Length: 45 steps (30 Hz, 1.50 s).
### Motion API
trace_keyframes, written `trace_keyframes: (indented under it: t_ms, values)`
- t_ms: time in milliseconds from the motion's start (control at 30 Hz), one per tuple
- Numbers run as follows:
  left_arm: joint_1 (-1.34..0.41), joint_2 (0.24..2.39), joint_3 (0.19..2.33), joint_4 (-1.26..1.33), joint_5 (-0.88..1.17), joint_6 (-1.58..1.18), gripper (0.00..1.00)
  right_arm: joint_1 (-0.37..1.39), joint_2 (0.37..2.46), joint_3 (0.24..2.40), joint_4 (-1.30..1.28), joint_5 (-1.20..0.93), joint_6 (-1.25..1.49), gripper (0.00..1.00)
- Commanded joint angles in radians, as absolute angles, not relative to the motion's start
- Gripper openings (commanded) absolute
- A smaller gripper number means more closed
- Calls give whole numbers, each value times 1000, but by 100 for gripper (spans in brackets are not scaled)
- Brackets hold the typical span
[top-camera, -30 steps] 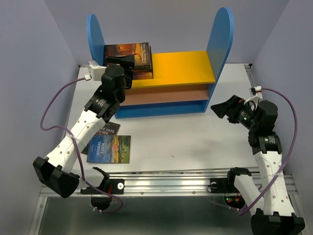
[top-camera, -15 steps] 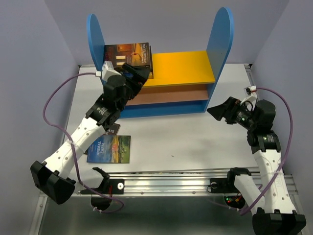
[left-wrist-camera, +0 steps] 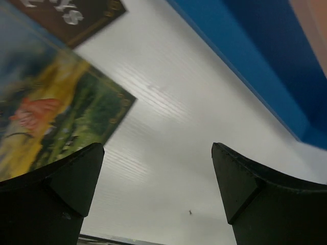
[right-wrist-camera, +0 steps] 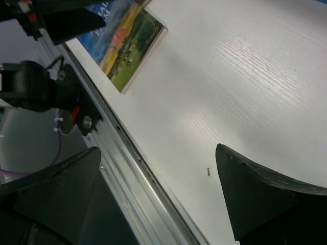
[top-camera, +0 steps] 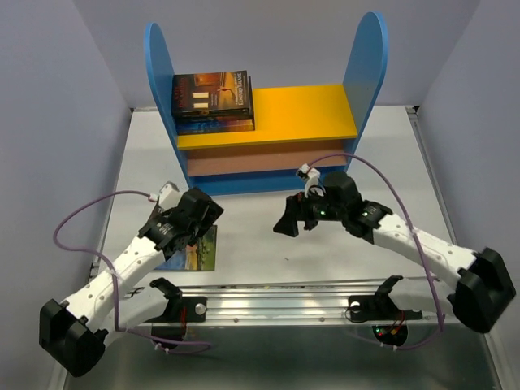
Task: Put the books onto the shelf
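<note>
My right gripper goes left in the top view and down to the landscape book's far green corner (top-camera: pixel 213 231) (right-wrist-camera: pixel 162 29) next, since the tabletop between is clear.
The shelf (top-camera: pixel 370 65) stands at the back, and a stack of books (top-camera: pixel 213 101) lies at the left end of its yellow top board (top-camera: pixel 305 110). Two more books lie on the table at the front left: a colourful landscape cover (left-wrist-camera: pixel 51 117) and a dark brown one (left-wrist-camera: pixel 76 15) behind it. My left gripper (top-camera: pixel 205 215) hovers open just above the landscape book's (top-camera: pixel 197 252) far right corner, with nothing between its fingers (left-wrist-camera: pixel 157 153). At mid-table my right gripper (top-camera: pixel 286 225) is open and empty (right-wrist-camera: pixel 157 150), pointing left toward that book (right-wrist-camera: pixel 130 43).
An aluminium rail (top-camera: pixel 276 296) runs along the near table edge, under both arms, and shows close below the right fingers (right-wrist-camera: pixel 117 138). The shelf's blue base (left-wrist-camera: pixel 265 66) is just beyond the left gripper. Purple walls close in both sides.
My left gripper opened, left the stack on the shelf top and came back down over the books on the table. My right arm swung from the right side to mid-table.
</note>
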State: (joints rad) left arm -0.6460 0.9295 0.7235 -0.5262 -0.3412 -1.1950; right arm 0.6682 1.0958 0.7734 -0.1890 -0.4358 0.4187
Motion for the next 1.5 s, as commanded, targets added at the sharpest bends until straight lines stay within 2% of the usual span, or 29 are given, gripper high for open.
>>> trace_keyframes:
  t_ms: [0,167,300,400,533,767,1000,1267,1367,1400,1467]
  values:
    - [-542,758,657,-742,-469,-1341,99,747,1270,831,29,-466,266,100]
    - [-448,634,566,-686,-495,-1319,99,847,1527,997,89,-512,134,100]
    - [-310,702,549,-574,-438,-1209,99,867,1771,1133,104,-575,103,100]
    - [-159,861,541,-487,-324,-1080,99,896,1862,1228,103,-594,72,100]
    - [-78,940,534,-436,-321,-1036,99,919,1969,1334,94,-591,29,100]
    - [-14,940,492,-411,-331,-1020,99,959,2181,1522,25,-571,20,100]
    - [-8,963,463,-362,-293,-1008,99,977,2260,1600,3,-603,98,100]
    - [-8,976,425,-342,-262,-1057,99,977,2214,1614,3,-725,267,97]
    - [-8,936,408,-345,-262,-1077,99,977,2217,1638,3,-744,339,89]
    - [-8,927,405,-348,-261,-1087,99,977,2220,1644,3,-739,359,78]
    - [-8,902,393,-345,-249,-1092,99,977,2233,1661,3,-749,394,71]
